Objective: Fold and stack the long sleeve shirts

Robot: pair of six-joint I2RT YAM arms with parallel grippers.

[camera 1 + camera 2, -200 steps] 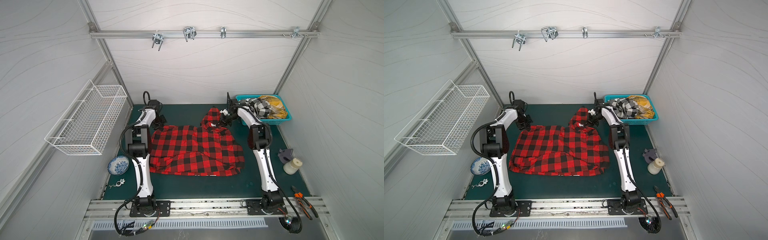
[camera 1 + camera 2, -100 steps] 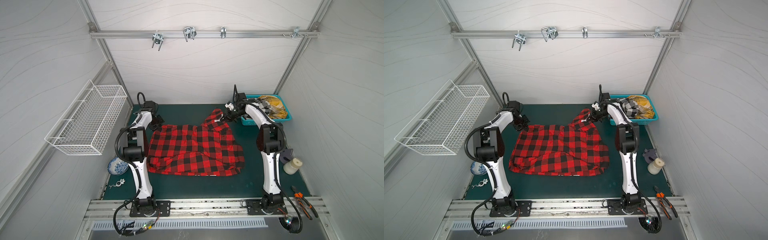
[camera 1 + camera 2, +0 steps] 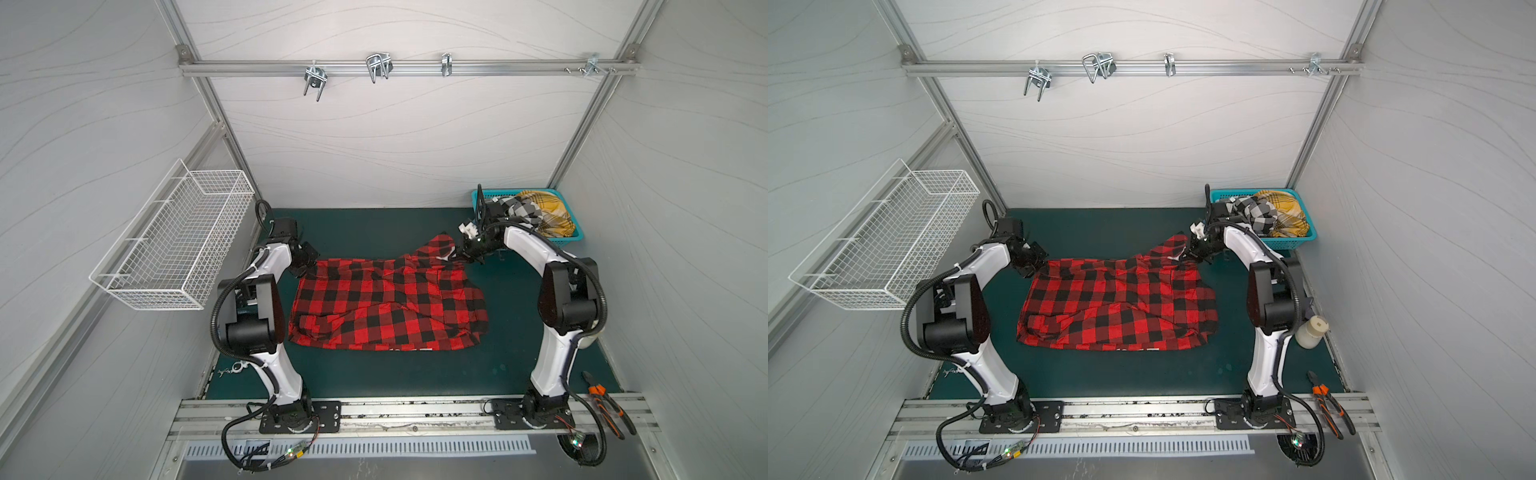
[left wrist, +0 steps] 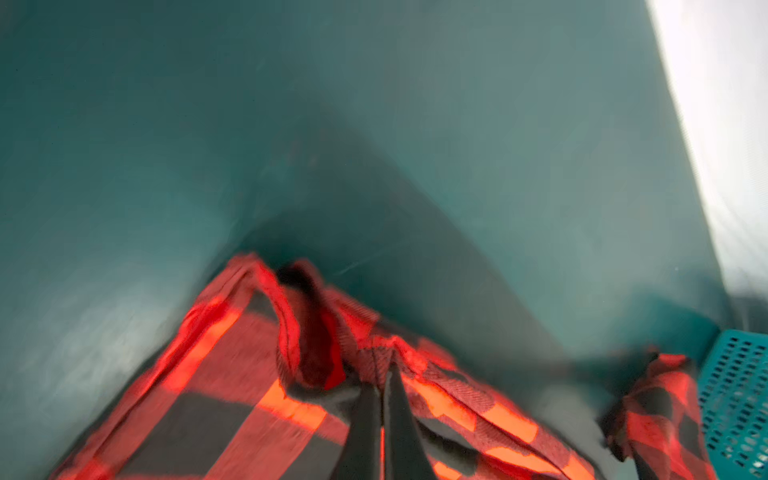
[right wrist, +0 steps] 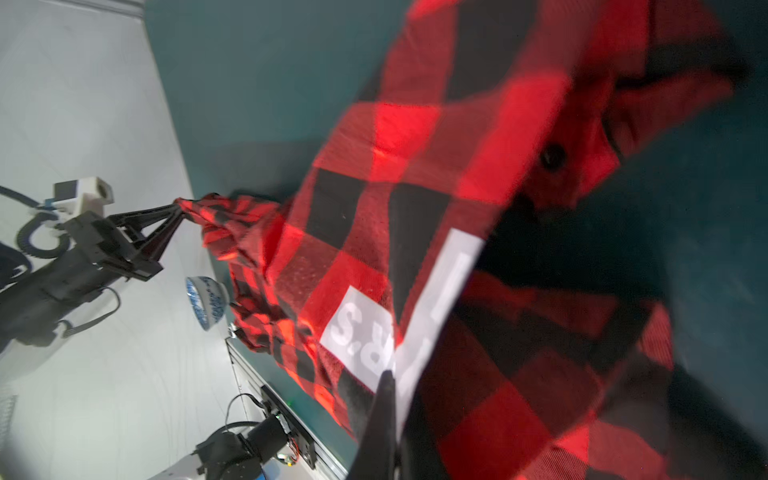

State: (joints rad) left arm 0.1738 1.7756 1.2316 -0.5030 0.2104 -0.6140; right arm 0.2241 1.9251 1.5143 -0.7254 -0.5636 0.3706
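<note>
The right gripper next brings the raised edge back and down onto the shirt's spread body, which lies below and back from the gripper, then releases.
A red-and-black plaid long sleeve shirt [image 3: 386,303] [image 3: 1121,307] lies spread on the green mat in both top views. My left gripper [image 3: 309,266] is shut on its far left corner; in the left wrist view the fingertips [image 4: 384,374] pinch a fold of the cloth. My right gripper [image 3: 459,254] is shut on the raised far right part, next to white lettering [image 5: 365,332] inside the shirt, with the gripper [image 5: 388,376] closed on that edge. A black-and-white check shirt [image 3: 519,210] and a mustard-yellow plaid shirt [image 3: 548,212] lie bunched in the teal basket [image 3: 482,195].
A white wire basket [image 3: 174,245] hangs on the left wall. A blue-and-white bowl [image 5: 205,301] sits at the mat's left edge. A white bottle [image 3: 1310,332] stands by the right arm, and orange pliers [image 3: 606,399] lie on the front rail. Hooks [image 3: 378,66] hang from the overhead bar.
Both arms have lifted their elbows while keeping hold of the shirt. The right gripper has shifted right with the raised part, pulling the shirt's far edge straighter.
</note>
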